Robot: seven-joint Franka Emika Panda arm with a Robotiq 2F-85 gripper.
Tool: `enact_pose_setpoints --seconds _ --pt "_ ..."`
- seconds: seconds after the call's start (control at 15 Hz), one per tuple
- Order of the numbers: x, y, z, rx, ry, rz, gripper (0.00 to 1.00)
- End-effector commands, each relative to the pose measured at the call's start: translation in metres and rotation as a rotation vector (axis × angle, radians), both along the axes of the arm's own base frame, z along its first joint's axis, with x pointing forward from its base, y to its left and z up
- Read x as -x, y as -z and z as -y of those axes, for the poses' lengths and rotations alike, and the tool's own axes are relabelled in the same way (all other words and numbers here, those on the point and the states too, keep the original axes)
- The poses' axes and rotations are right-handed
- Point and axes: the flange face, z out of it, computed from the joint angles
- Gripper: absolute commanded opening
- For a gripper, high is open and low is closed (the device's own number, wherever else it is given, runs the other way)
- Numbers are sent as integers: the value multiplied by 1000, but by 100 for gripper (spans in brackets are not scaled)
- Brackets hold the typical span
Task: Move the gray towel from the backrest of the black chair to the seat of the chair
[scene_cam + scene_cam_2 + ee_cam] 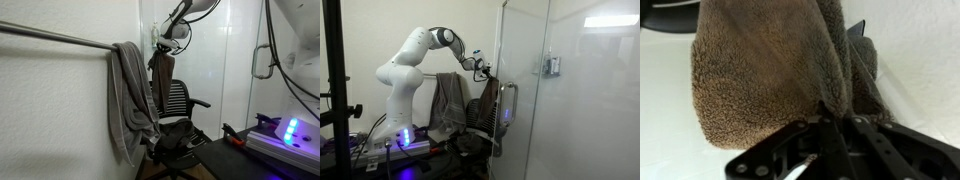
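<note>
The towel's lower end hangs below the top edge of the backrest, so my gripper should next move up, then back and down over the seat point(178, 135) to release the towel's top.
The gray towel point(162, 70) hangs as a dark, narrow drape from my gripper point(166, 44), above the black chair's ribbed backrest point(176, 100). In the other exterior view the towel point(488, 95) hangs from the gripper point(480, 68) over the backrest point(505, 108). In the wrist view the brownish-gray fuzzy cloth point(765, 70) covers the middle of the frame, pinched between my shut fingers point(837, 115). The chair's seat point(178, 135) lies below, partly hidden by a dark crumpled cloth.
A larger, lighter gray towel point(130, 95) drapes over a metal bar point(55, 37) beside the chair. A glass panel point(570, 95) stands close to the chair. A table with a lit device point(285, 130) and a red-handled tool point(235, 137) is nearby.
</note>
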Motion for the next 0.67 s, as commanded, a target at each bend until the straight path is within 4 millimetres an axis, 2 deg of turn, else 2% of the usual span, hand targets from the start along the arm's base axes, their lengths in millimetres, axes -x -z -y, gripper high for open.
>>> enact_pose_setpoints --seconds 0.0,0.33,0.47,0.6 --pt "53 -66 13 -37 -12 138 2" --pt "116 -159 41 -97 10 375 2" --pt "141 -187 60 -115 29 368 2" --pt "165 -207 91 -98 74 288 2"
